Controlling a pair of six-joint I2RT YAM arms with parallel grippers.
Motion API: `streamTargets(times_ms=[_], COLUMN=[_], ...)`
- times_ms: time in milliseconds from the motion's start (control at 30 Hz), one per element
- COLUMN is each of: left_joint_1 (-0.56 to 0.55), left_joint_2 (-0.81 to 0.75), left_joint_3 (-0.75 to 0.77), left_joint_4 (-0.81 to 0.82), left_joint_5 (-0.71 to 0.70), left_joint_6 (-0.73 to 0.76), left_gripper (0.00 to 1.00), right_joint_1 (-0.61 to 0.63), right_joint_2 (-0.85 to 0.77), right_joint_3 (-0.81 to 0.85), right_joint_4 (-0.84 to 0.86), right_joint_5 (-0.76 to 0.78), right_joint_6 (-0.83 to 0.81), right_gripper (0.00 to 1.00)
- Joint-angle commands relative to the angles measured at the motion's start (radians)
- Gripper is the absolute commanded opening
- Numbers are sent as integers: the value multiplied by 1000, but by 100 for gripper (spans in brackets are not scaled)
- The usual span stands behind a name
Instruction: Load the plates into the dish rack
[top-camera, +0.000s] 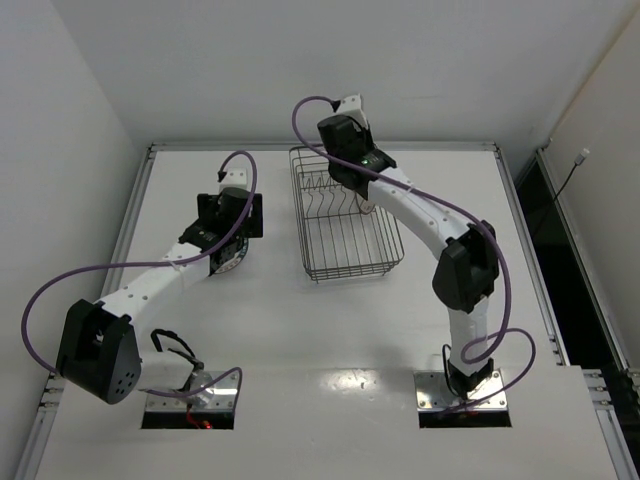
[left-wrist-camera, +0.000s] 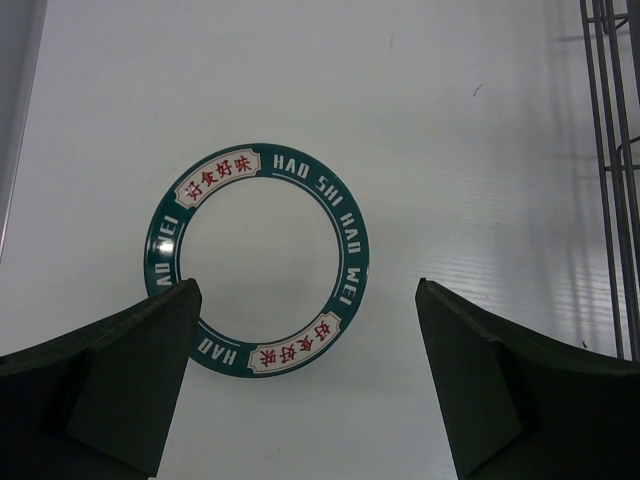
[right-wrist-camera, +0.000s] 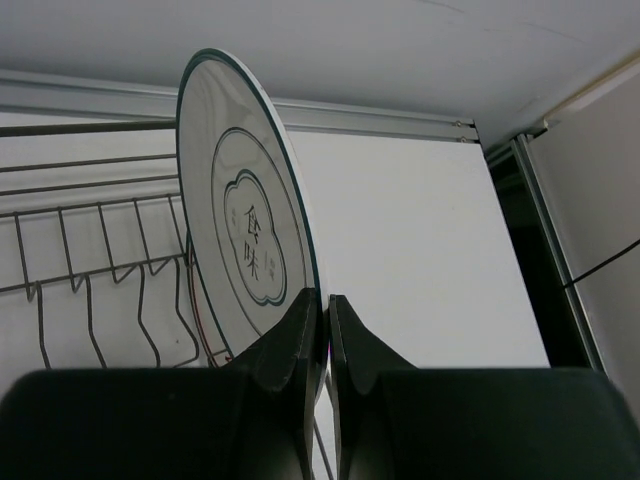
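Note:
The green-ringed plate still hangs above the rack's upright wires (right-wrist-camera: 100, 260), so I should shift my right gripper toward them and lower it into the rack's far end.
A white plate with a dark green lettered rim (left-wrist-camera: 257, 160) lies flat on the table; in the top view only part of it (top-camera: 233, 263) shows under the left arm. My left gripper (left-wrist-camera: 308, 285) hovers above it, open, its fingers wide apart and holding nothing. My right gripper (right-wrist-camera: 325, 298) is shut on the lower edge of a green-ringed plate with a centre motif (right-wrist-camera: 245, 220). That plate stands upright on edge over the far end of the black wire dish rack (top-camera: 350, 245), beside its upright tines (right-wrist-camera: 100, 260).
The rack's wire side (left-wrist-camera: 610, 150) runs along the right of the left wrist view, close to the flat plate. A raised rail (right-wrist-camera: 380, 118) borders the table's far edge behind the rack. A dark gap (top-camera: 560, 250) lies along the table's right side.

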Motion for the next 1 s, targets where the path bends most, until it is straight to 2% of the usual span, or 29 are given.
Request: streamTargets(times_ms=[0,300,733,800,833,967], left_joint_1=[0,0,0,0,0,0], left_joint_2=[-8,-8,2,2,2,2], left_joint_3=[27,27,27,27,27,27], left_joint_4=[22,22,22,22,22,22], left_joint_5=[-7,-7,-7,-7,-7,-7], left_joint_6=[1,1,1,1,1,1], left_gripper=[87,87,87,87,87,87], right_joint_1=[5,32,32,32,32,32], right_joint_2=[7,64,127,148,148,133], right_joint_3=[-5,-78,-23,-5,4,15], right_joint_4=[81,49,-59,-92,-93,-137], right_joint_5=[45,32,-32,-41,-41,-9], right_joint_6=[-14,45,110,121,121,139], right_gripper=[0,0,1,3,11,20])
